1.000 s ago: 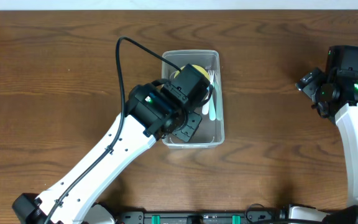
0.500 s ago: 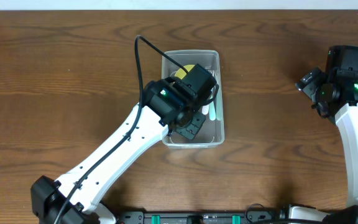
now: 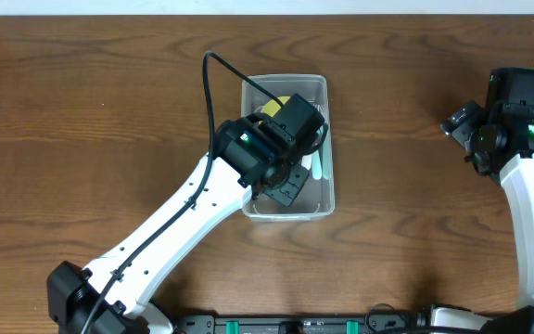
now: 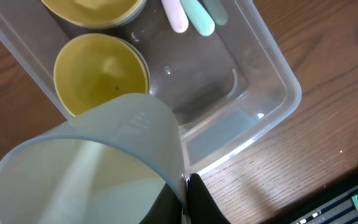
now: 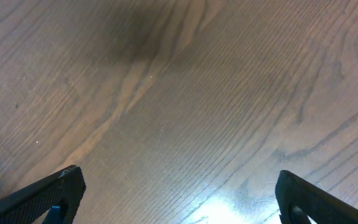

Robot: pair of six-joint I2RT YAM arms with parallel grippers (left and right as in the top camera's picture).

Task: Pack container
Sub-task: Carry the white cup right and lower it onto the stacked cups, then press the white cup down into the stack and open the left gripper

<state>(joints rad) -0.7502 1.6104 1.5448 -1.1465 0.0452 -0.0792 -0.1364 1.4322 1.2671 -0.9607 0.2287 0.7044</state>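
Observation:
My left gripper will move outward and down to drop the pale blue-grey cup (image 4: 86,174) into the yellow cup (image 4: 101,78), because the yellow cup stands below and outward of the gripper.
The clear rectangular container (image 3: 317,193) stands at the table's middle. My left gripper (image 3: 286,186) hangs over its near half, shut on the rim of a pale blue-grey cup (image 4: 86,174), with one finger inside the cup and one outside. In the left wrist view my left gripper (image 4: 185,185) holds the cup above the container (image 4: 278,118), just beside a yellow cup (image 4: 101,78) standing inside. A yellow bowl (image 4: 92,9) and pastel utensil handles (image 4: 191,14) also lie inside. My right gripper (image 5: 179,199) is open and empty over bare wood.
The right arm (image 3: 503,130) stays at the table's far right, away from the container. The left arm's cable (image 3: 213,70) arcs over the container's left rim. The yellow bowl (image 3: 279,100) shows at the container's far end.
My left arm swung a little right and further over the container with the cup about a second ago, then held nearly still. The right arm has not moved.

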